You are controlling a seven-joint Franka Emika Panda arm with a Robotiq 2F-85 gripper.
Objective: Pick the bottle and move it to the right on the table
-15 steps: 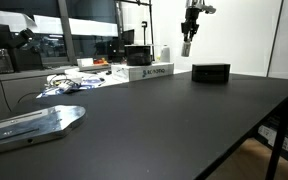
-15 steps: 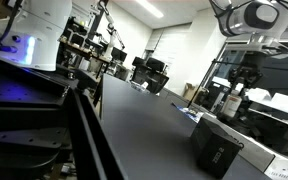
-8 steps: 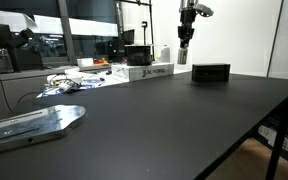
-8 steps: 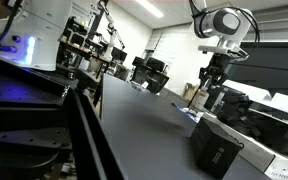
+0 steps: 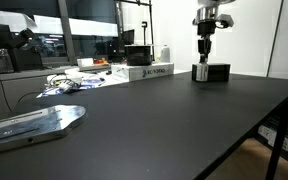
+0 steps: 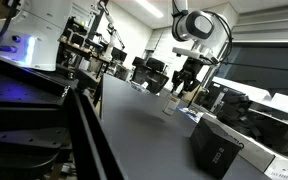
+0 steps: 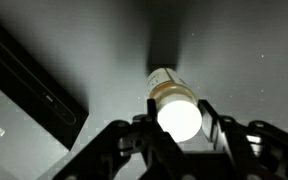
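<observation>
The bottle hangs close in front of the black box, so it moves away from the box in my gripper next, then comes down.
The bottle [image 7: 174, 105] is small and white with a printed label and a pale top. It sits between the two fingers of my gripper [image 7: 180, 118], which is shut on it. In an exterior view the gripper [image 5: 203, 58] hangs straight down and holds the bottle [image 5: 199, 72] low, at or just above the black table [image 5: 164, 120], right in front of the low black box [image 5: 215, 72]. In an exterior view [image 6: 182, 88] the gripper shows with the bottle [image 6: 173, 101] under it. I cannot tell whether the bottle touches the tabletop.
The black box [image 7: 34, 85] lies to the left of the bottle in the wrist view, and it shows near the camera in an exterior view [image 6: 216, 148]. A white carton [image 5: 149, 72], a white jug [image 5: 165, 53] and cables [image 5: 74, 82] stand on a white table behind the black one, and a metal plate [image 5: 34, 122] lies on the black table.
The gripper, with the bottle in it, has moved sideways from near the white jug to in front of the black box, and has come down towards the table.
</observation>
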